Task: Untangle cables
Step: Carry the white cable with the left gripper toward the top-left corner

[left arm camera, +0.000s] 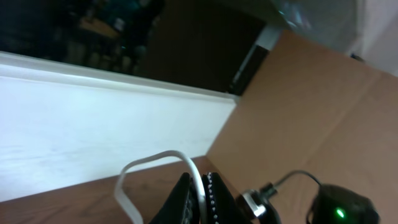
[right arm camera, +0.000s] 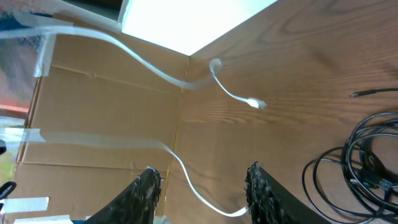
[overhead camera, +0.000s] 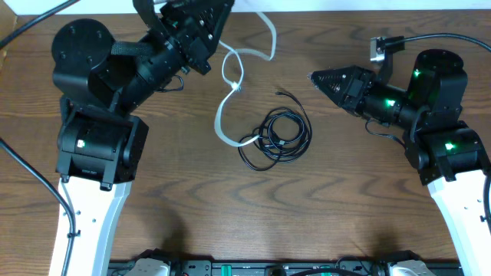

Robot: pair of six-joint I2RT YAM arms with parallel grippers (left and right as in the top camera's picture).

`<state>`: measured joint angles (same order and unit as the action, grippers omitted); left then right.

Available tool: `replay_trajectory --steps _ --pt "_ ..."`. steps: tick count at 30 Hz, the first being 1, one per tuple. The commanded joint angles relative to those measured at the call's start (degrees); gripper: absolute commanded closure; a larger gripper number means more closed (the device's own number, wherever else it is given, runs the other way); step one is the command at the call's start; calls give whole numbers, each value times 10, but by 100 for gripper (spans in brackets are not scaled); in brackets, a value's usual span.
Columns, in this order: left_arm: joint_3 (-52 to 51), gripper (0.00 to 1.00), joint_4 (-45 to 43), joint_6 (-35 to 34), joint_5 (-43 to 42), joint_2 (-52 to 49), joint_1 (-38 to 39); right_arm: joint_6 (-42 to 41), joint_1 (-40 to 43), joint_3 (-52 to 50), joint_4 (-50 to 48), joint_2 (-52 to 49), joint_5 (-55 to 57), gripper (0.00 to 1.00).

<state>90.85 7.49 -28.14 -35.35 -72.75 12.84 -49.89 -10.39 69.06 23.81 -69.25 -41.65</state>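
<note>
My left gripper is holding the white cable. It needs to swing down and to the left in the overhead view, along the far edge of the table, to let go of the cable away from the coil.
A white cable (overhead camera: 224, 115) snakes from the table's far edge down to the middle. Its lower end overlaps a loose coil of black cables (overhead camera: 282, 136). A small black plug end (overhead camera: 284, 93) lies just above the coil. My left gripper (overhead camera: 217, 17) is at the far edge, shut on the white cable, which arches up out of the jaws in the left wrist view (left arm camera: 155, 157); the jaws (left arm camera: 198, 177) pinch it. My right gripper (overhead camera: 314, 77) is open and empty, right of the cables. In the right wrist view its fingers (right arm camera: 202, 171) frame the white cable (right arm camera: 230, 93), with the black coil (right arm camera: 360, 162) at right.
A white wall (left arm camera: 93, 118) stands beyond the table's far edge, and cardboard panels at its sides. The right arm's body (left arm camera: 336, 208) shows in the left wrist view. Thick black arm wires run at the upper left and upper right of the overhead view.
</note>
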Motion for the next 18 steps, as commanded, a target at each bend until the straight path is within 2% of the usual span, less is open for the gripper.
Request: replay_trajectory --steps 1,5,11,18 --pt "14 93 -3 -10 64 2 -3 22 5 6 7 0 2 56" --pt "14 93 -3 -12 87 -18 -3 38 5 6 17 0 2 56" --pt "36 92 -3 -67 103 -84 -19 42 5 6 35 0 10 55" --pt "181 92 43 -66 99 -228 -76 55 5 6 48 0 10 56"
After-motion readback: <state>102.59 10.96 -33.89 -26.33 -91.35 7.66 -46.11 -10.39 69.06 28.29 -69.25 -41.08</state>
